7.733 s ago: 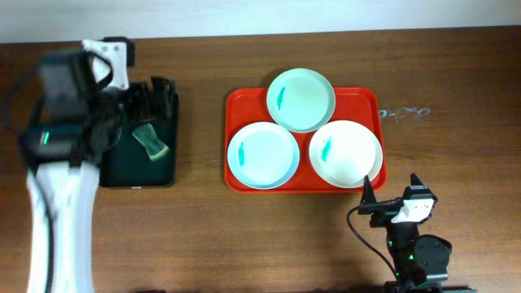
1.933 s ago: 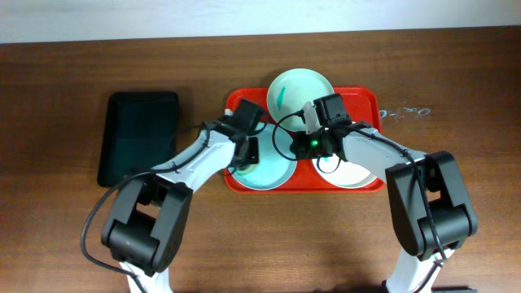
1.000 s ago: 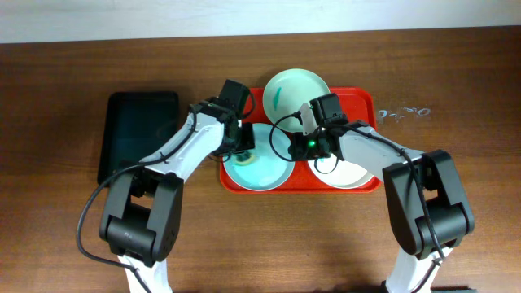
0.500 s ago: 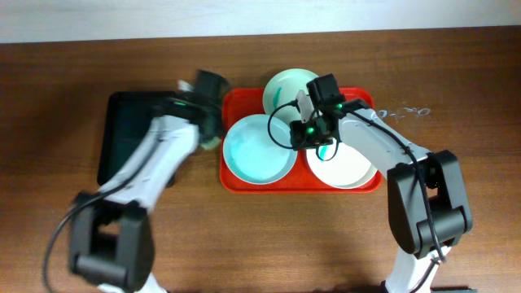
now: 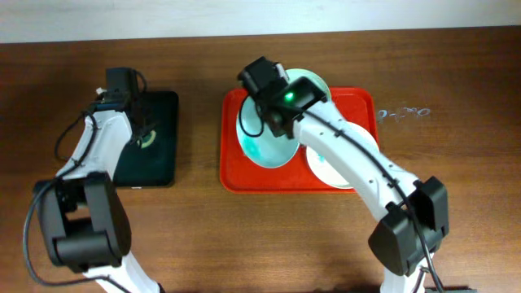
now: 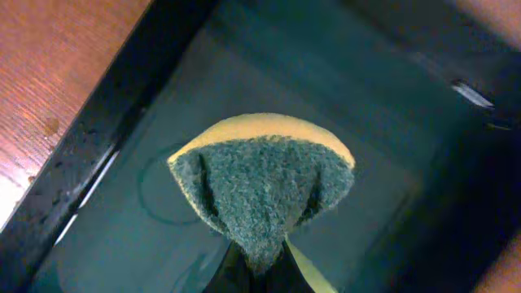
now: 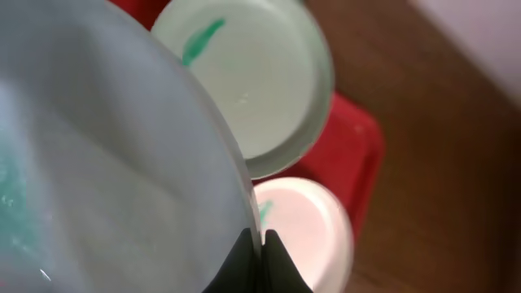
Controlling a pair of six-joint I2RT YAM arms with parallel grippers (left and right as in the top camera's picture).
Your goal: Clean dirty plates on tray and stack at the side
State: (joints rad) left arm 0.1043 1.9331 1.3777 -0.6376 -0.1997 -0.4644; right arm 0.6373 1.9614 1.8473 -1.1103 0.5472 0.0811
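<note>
The tabletop beyond the faint marks is empty, so the robot's right hand will next swing across the red tray (image 5: pixel 230 167), lower the pale plate and let it go there.
My right gripper (image 5: pixel 264 112) is shut on the rim of a pale plate (image 5: pixel 269 145), which hangs tilted over the left half of the red tray (image 5: pixel 230 167). In the right wrist view this held plate (image 7: pixel 106 163) fills the left side, its edge pinched in the gripper (image 7: pixel 262 244). Behind it lie a mint plate (image 7: pixel 244 81) with a teal smear and a white plate (image 7: pixel 305 232) with a small smear. At the far left my left gripper (image 5: pixel 140 134) is shut on a green and yellow sponge (image 6: pixel 260 183).
The sponge hangs over a black rectangular tray (image 5: pixel 159 167) with a wet bottom and a raised rim (image 6: pixel 81 163). My right arm crosses the red tray and covers part of the back plate (image 5: pixel 313 80) and the right plate (image 5: pixel 330 172). Faint marks (image 5: pixel 403 112) sit right of the tray.
My left gripper has carried the sponge left, from the red tray's edge to above the black tray. My right gripper has lifted and tilted the front-left plate.
</note>
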